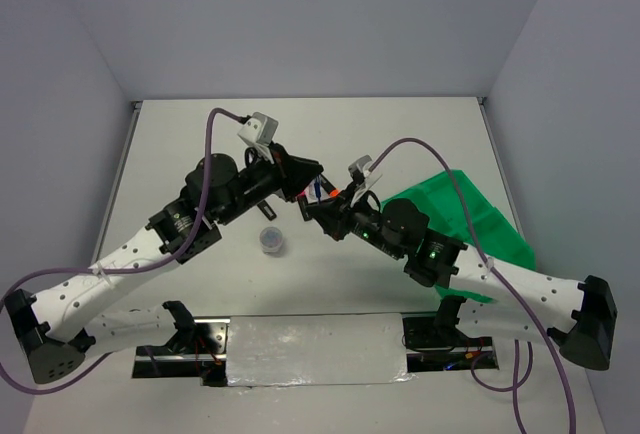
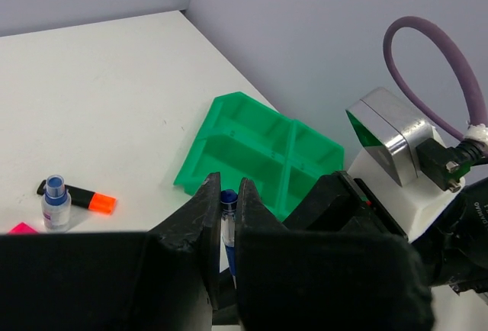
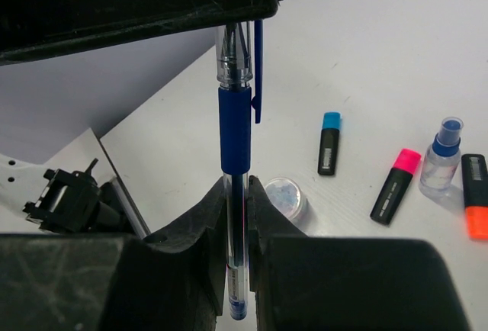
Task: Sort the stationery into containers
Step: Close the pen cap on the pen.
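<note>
I need to swing my right gripper to the right in the top view, tilt down over the green compartment tray (image 1: 430, 204) and drop the pen, since the tray is open.
A thin blue pen (image 3: 235, 125) is held in the air between both grippers. My right gripper (image 3: 238, 194) is shut on its clear lower barrel. My left gripper (image 2: 227, 194) is shut on its capped end (image 2: 228, 200); its black finger (image 3: 152, 3) fills the top of the right wrist view. In the top view the two grippers meet above mid-table, left (image 1: 303, 182) and right (image 1: 322, 208). The green compartment tray (image 2: 259, 152) lies behind, at the right in the top view (image 1: 480, 216). I cannot make out a red pen.
On the table lie a blue-capped highlighter (image 3: 329, 143), a pink-capped one (image 3: 396, 184), an orange-capped one (image 3: 474, 205), the white blue-capped bottle (image 3: 442, 163) and the round greyish tub (image 3: 286, 196), also in the top view (image 1: 271, 241). Grey walls enclose the table.
</note>
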Tool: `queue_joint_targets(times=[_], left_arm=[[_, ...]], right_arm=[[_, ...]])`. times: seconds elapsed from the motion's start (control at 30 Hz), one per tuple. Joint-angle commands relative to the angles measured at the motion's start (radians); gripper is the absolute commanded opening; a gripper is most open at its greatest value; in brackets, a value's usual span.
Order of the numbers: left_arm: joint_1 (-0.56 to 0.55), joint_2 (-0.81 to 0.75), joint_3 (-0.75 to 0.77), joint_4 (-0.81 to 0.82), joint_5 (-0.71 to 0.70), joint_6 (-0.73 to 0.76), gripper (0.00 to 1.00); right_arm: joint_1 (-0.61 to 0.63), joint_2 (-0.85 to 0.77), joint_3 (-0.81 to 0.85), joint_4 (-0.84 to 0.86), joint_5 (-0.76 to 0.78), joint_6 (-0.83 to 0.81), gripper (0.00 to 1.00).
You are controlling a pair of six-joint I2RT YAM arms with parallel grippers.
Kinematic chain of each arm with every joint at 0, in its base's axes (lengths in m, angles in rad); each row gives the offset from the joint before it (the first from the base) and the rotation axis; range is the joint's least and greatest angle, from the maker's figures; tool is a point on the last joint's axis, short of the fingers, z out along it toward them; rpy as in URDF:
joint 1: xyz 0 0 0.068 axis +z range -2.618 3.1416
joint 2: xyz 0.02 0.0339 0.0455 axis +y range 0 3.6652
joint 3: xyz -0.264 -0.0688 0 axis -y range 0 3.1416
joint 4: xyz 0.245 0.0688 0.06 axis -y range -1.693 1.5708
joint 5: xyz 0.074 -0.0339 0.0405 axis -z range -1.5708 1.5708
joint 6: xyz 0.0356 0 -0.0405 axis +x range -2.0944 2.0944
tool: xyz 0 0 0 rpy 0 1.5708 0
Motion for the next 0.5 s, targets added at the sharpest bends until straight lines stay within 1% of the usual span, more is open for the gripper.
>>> queue_joint_targets(times=[0.0, 0.1, 0.17, 0.3, 0.47], left_arm=[[0.002, 0.027, 0.027, -0.005, 0.016, 0.02, 0.0], [0.002, 0.033, -0.002, -0.002, 0.045, 0.019, 0.0], [0.002, 0.033, -0.025, 0.017, 0.068, 0.005, 0.0], [-0.004, 0.026, -0.1, 0.06, 0.092, -0.026, 0.0], [-0.042, 0.018, -0.176, 0.094, 0.069, -0.058, 0.0]], right_arm=[[0.007, -0.004, 0.092, -0.004, 0.038, -0.009, 0.0], [0.007, -0.02, 0.132, -0.034, 0.077, -0.031, 0.0], [0.001, -0.03, 0.161, -0.037, 0.076, -0.063, 0.0], [-0.013, -0.027, 0.208, -0.007, 0.021, -0.129, 0.0], [-0.063, -0.016, 0.265, 0.018, -0.057, -0.146, 0.0]])
